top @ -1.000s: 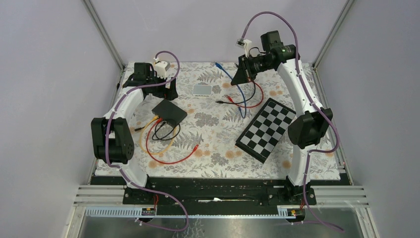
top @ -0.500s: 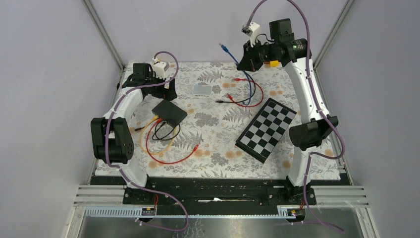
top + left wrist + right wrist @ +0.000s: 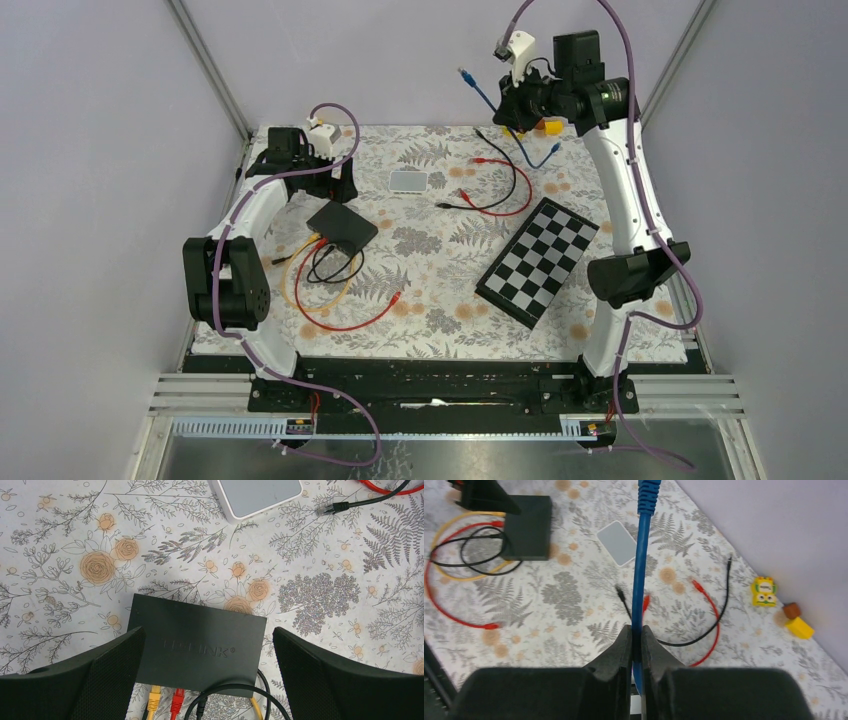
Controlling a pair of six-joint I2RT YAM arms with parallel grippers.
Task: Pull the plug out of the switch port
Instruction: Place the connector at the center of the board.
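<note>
I need to lower my right gripper onto the loose red and black cables below and release the blue cable (image 3: 642, 565), its plug already hanging free.
The black switch (image 3: 342, 226) lies left of centre on the floral mat, with yellow (image 3: 154, 698), red (image 3: 176, 700) and black (image 3: 201, 707) plugs in its near edge. My left gripper (image 3: 209, 667) is open and hovers above the switch (image 3: 195, 645), its fingers on either side of it. My right gripper (image 3: 512, 100) is raised high at the back right, shut on a blue cable (image 3: 642, 565). The cable's plug (image 3: 465, 74) hangs free in the air, its other end (image 3: 555, 150) dangles near the mat.
A small grey-white box (image 3: 408, 181) lies behind the switch. Loose red (image 3: 515, 185) and black (image 3: 490, 200) cables lie mid-mat. A checkerboard (image 3: 540, 260) lies to the right. Yellow and brown toy blocks (image 3: 784, 607) sit by the back wall. Cable loops (image 3: 330, 290) lie before the switch.
My right gripper has risen and moved back-right with the blue cable, lifting it off the mat. The left arm has not moved.
</note>
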